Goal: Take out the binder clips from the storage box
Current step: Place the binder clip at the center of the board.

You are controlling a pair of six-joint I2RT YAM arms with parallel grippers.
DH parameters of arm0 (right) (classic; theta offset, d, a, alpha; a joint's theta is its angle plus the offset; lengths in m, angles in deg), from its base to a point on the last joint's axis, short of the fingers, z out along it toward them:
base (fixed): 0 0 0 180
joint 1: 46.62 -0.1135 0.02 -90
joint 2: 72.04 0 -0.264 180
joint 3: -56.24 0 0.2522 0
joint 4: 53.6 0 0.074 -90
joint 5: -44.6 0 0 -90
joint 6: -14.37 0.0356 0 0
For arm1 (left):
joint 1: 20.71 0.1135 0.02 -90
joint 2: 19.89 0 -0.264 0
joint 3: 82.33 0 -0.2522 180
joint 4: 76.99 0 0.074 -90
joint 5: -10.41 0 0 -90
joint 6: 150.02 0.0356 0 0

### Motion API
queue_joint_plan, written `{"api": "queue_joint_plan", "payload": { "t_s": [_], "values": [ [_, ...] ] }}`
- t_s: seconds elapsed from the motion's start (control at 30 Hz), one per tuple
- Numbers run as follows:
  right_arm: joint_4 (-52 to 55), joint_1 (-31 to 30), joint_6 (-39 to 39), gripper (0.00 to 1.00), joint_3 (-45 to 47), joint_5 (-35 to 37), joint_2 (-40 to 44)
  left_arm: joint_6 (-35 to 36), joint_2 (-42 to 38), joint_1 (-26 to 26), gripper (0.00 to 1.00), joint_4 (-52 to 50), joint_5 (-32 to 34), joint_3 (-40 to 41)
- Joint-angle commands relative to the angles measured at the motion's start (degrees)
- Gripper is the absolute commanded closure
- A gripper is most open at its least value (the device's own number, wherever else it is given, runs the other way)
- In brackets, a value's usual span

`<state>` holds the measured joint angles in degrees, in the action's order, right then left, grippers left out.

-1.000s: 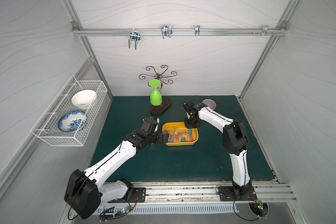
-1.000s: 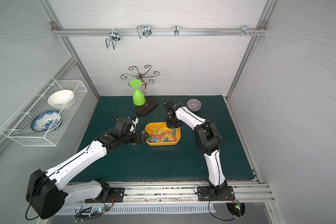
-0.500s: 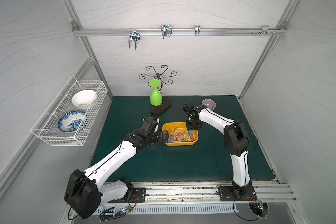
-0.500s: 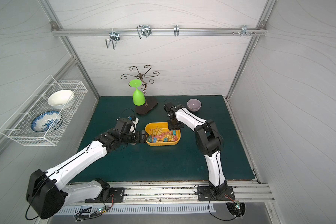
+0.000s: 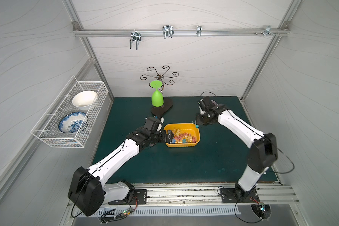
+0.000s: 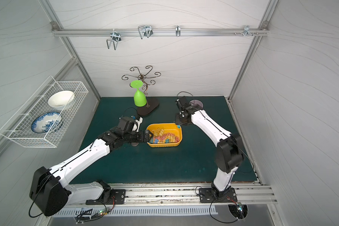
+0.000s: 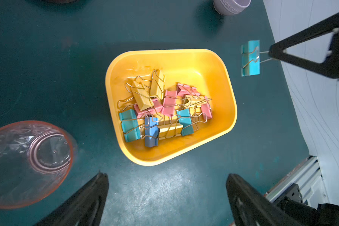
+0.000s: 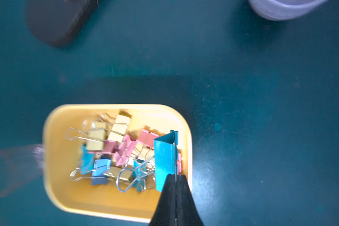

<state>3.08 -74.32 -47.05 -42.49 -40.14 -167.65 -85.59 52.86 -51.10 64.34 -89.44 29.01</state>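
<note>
The tabletop (image 5: 204, 130) (image 8: 218, 142) beside the box has a clear spot for the clip. My right gripper needs to move away from the box's right side and down to that spot next to release the clip.
The yellow-orange storage box (image 5: 181, 145) (image 6: 164, 145) sits mid-table and holds a heap of binder clips (image 5: 182, 137) (image 7: 164, 109) (image 8: 115, 152) in yellow, pink, teal and blue. My right gripper (image 5: 196, 124) (image 8: 175, 177) is shut on the wire handle of a teal binder clip (image 7: 250, 58) (image 8: 165, 158). That clip hangs above the box's far right corner. My left gripper (image 5: 169, 137) (image 7: 165, 176) stands open above the box's left end, with nothing between its fingers.
A clear pink-rimmed cup (image 7: 27, 162) stands beside my left gripper, left of the box. A lilac bowl (image 5: 215, 102) sits at the back right. An upturned green goblet (image 5: 157, 97) hangs on a stand with a black base (image 5: 161, 108). The wire basket (image 5: 70, 113) on the left wall holds bowls.
My right gripper has shut on the teal clip's handle and lifted it up and towards the box's far right corner. The left arm has moved slightly to the right.
</note>
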Motion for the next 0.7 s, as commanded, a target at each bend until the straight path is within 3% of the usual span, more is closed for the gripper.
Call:
{"api": "queue_joint_plan", "payload": {
  "t_s": [0.0,0.07,0.23,0.37,0.67],
  "values": [
    [-11.72,10.28,11.06,1.0,11.05,-11.04,5.64,-0.73,3.27,-1.75,0.02,2.93,-1.44,-4.82],
    [-17.75,15.06,16.56,1.0,17.57,-16.42,6.11,0.02,5.9,-4.79,0.02,2.58,0.69,-7.04],
    [-26.7,17.08,26.41,1.0,24.15,-17.64,2.83,-0.53,12.16,-9.98,0.02,2.4,4.96,-11.8],
    [-33.8,16.45,35.82,1.0,28.09,-13.44,0.66,-2.05,15.02,-10.7,0.02,2.1,5.01,-14.26],
    [-36.05,10.91,43.98,1.0,27.19,0.76,-3.24,-3.6,13.96,-10.67,0.02,3.16,5.58,-12.13]
  ]
}}
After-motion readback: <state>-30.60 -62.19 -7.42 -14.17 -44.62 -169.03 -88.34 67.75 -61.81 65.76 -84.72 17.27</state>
